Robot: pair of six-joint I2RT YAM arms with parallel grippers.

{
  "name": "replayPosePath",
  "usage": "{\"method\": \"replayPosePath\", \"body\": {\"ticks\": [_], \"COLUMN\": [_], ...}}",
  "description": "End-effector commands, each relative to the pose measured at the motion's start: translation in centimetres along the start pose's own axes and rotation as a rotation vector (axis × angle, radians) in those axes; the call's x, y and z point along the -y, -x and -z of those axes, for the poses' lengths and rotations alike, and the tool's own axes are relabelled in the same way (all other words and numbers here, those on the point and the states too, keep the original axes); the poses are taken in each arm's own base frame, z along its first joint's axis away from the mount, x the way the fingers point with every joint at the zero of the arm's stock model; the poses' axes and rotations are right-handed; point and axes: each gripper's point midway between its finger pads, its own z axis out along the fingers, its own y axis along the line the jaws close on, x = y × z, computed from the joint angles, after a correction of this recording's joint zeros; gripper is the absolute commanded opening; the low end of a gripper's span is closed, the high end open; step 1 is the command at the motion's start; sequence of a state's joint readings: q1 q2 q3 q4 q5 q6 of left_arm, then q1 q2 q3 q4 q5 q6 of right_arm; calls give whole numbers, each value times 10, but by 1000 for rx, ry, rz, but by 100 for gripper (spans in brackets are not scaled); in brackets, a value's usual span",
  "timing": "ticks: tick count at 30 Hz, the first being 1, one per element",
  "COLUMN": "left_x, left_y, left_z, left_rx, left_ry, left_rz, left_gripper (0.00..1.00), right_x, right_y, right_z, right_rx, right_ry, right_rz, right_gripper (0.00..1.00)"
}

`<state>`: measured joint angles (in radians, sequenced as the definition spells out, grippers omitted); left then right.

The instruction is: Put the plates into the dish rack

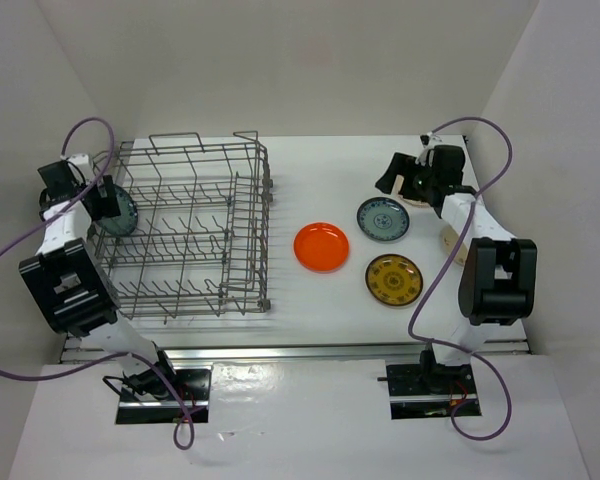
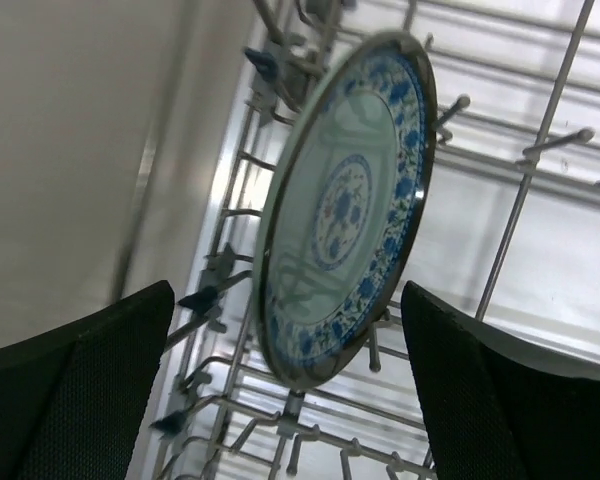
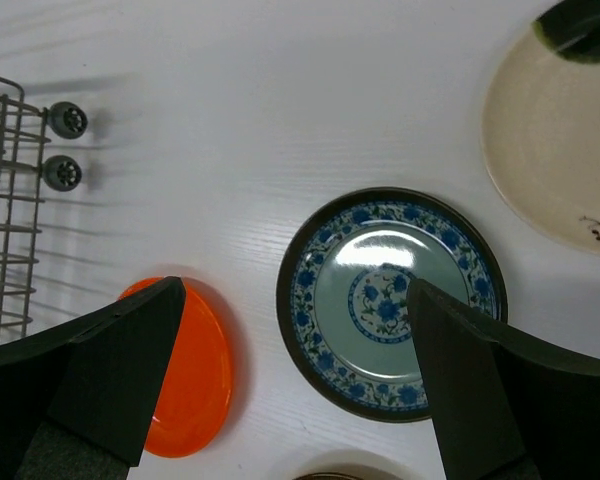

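Note:
My right gripper will move back and down to the flat blue-green plate's rim (image 1: 407,219) (image 3: 500,285) opposite the orange plate, because that rim is below it, closer to my base.
The grey wire dish rack (image 1: 190,230) stands at the left. One blue-green plate (image 1: 122,212) stands on edge between the tines at its left side; in the left wrist view this plate (image 2: 345,210) rests in the rack (image 2: 540,170). My left gripper (image 1: 102,198) is open, with a finger on each side of the plate (image 2: 288,295), not touching it. My right gripper (image 1: 392,180) is open and empty above the second blue-green plate (image 1: 383,218), which lies flat on the table (image 3: 390,300). The orange plate (image 1: 321,246) and the yellow-brown plate (image 1: 394,279) lie flat nearby.
A cream plate with dark marks (image 3: 560,150) lies at the far right, mostly hidden by the right arm in the top view (image 1: 446,238). The rack's corner and wheels (image 3: 65,120) show at the left of the right wrist view. White walls enclose the table.

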<state>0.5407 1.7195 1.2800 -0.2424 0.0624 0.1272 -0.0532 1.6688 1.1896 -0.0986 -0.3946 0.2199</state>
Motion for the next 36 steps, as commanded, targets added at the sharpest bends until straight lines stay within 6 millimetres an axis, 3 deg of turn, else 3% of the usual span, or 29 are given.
{"method": "replayPosePath", "body": {"ticks": [1, 6, 7, 9, 11, 12, 16, 25, 33, 36], "left_x": [-14, -13, -10, 7, 20, 37, 75, 125, 163, 182], "left_y": [53, 106, 112, 132, 140, 143, 158, 146, 122, 111], "left_z": [45, 99, 105, 124, 139, 149, 177, 203, 208, 212], "left_rx": [171, 309, 314, 360, 391, 395, 406, 398, 335, 313], "left_ry": [76, 110, 89, 8, -60, -157, -383, -582, -624, -659], "left_rz": [-4, 48, 45, 64, 107, 120, 117, 68, 35, 22], "left_gripper": [100, 100, 100, 100, 100, 100, 100, 100, 98, 96], "right_x": [7, 30, 35, 45, 51, 57, 69, 77, 86, 90], "right_y": [-3, -4, -15, -15, -29, -33, -54, -87, -100, -111], "right_z": [16, 33, 33, 44, 46, 48, 49, 25, -1, -10], "right_rx": [6, 24, -1, 11, -12, -19, -31, -93, -123, -147], "right_ry": [-63, -167, -191, -221, -234, -246, -232, -163, -133, -132], "right_rz": [-20, -40, -51, -65, -80, -90, -120, -217, -264, -295], "right_gripper": [100, 100, 100, 100, 100, 100, 100, 89, 83, 76]}}
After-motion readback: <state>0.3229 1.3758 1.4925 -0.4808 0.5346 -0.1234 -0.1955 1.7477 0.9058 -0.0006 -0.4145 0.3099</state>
